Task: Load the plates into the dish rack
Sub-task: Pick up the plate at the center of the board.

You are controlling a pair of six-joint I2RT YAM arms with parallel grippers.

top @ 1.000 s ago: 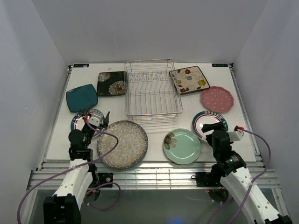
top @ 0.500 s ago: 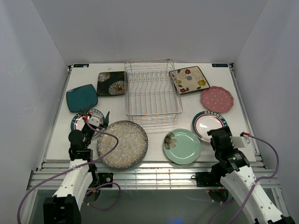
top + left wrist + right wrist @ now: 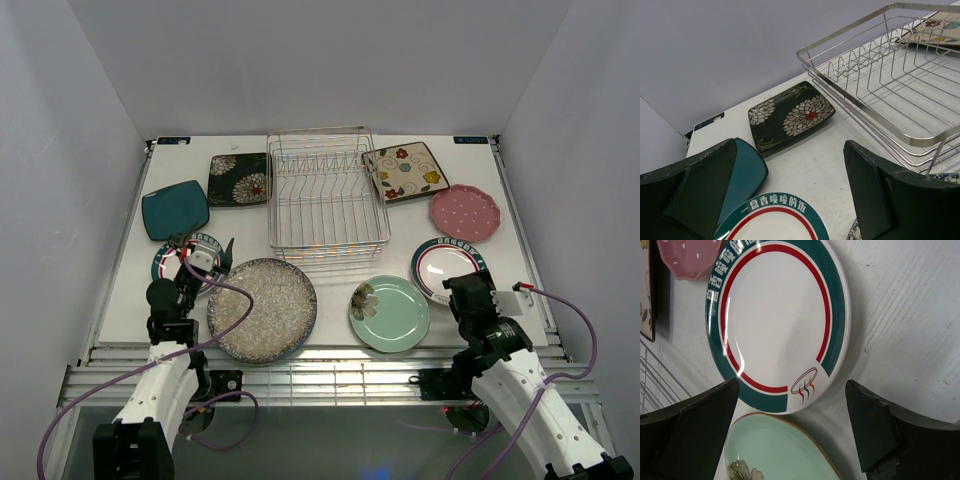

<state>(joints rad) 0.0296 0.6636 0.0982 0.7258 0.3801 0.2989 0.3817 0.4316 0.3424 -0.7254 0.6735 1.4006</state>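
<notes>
The teal-rimmed plate's near rim point(image 3: 824, 388) is below my right gripper with bare table beside it. Next, my right gripper needs to lower its open fingers on both sides of that rim and close.
The silver wire dish rack point(image 3: 328, 195) stands empty at the table's back centre. Around it lie the plates: black floral square point(image 3: 238, 179), teal point(image 3: 175, 209), grey speckled point(image 3: 262, 309), mint green floral point(image 3: 389, 313), pink dotted point(image 3: 464, 212), cream floral square point(image 3: 405, 171) and two white teal-rimmed ones point(image 3: 165, 265) point(image 3: 440, 262). My left gripper point(image 3: 205, 252) hangs open over the left teal-rimmed plate point(image 3: 771, 222), holding nothing. My right gripper point(image 3: 463, 287) is open above the near rim of the right teal-rimmed plate point(image 3: 775, 315), beside the mint plate point(image 3: 775, 452).
White walls close in the table on three sides. The rack's near rail point(image 3: 875, 120) lies just right of my left gripper point(image 3: 789, 167). Slatted metal point(image 3: 320, 360) borders the table's near edge, between the arm bases.
My right wrist has shifted a little to the right and toward the near edge, and its jaws have spread slightly wider. The left arm and the plates have stayed still.
</notes>
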